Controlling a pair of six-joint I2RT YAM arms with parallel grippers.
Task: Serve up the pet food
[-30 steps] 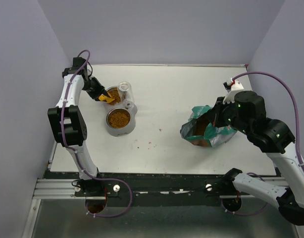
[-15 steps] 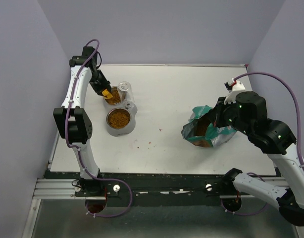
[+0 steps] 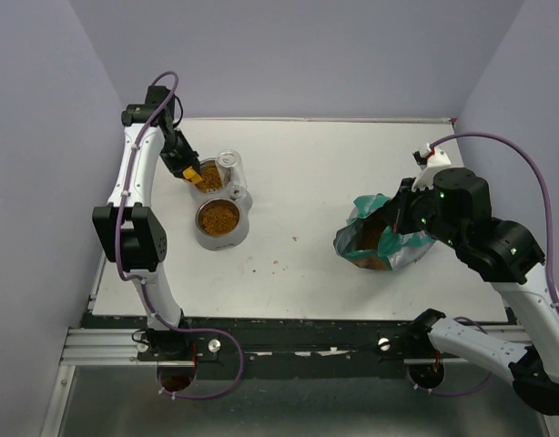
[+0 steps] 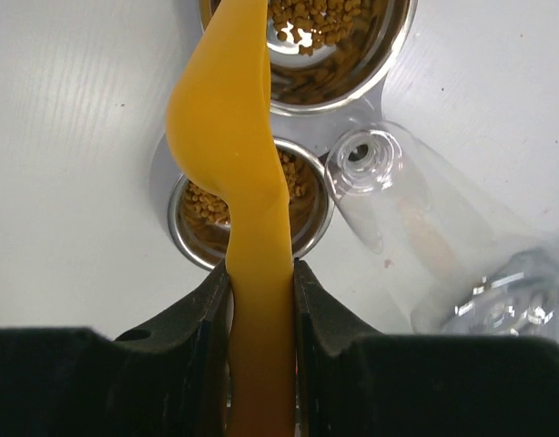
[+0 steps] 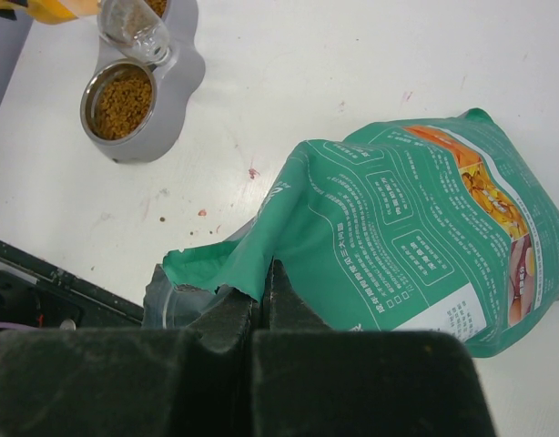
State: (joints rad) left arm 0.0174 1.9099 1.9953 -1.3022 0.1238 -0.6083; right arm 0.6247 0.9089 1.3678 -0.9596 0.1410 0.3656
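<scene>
Both bowls hold pet food (image 3: 218, 218), so my left gripper needs to move back next, toward the bag, and down to release the scoop on the tabletop between feeder and bag (image 3: 287, 264).
The pet food (image 3: 218, 218) fills both steel bowls of a grey double feeder (image 3: 236, 238); it also shows in the left wrist view (image 4: 202, 202) and the right wrist view (image 5: 121, 92). My left gripper (image 3: 182, 162) is shut on the handle of an orange scoop (image 3: 197, 174) and holds it above the far bowl's left rim. In the left wrist view the scoop (image 4: 227, 137) hangs over the bowls, gripper (image 4: 261, 291) clamped on it; its contents are hidden. My right gripper (image 3: 402, 217) is shut on the torn top edge of the teal bag (image 3: 385, 238), seen in the right wrist view (image 5: 416, 228), gripper (image 5: 261, 273).
A clear plastic bottle (image 3: 229, 163) stands in the feeder beside the far bowl, also in the left wrist view (image 4: 380, 173). A few crumbs (image 3: 278, 266) lie on the white table mid-front. Grey walls close in on the left, back and right.
My left arm has swung its upper links back toward the far-left corner, and the scoop has shifted slightly left over the far bowl. The right arm and the bag have not moved.
</scene>
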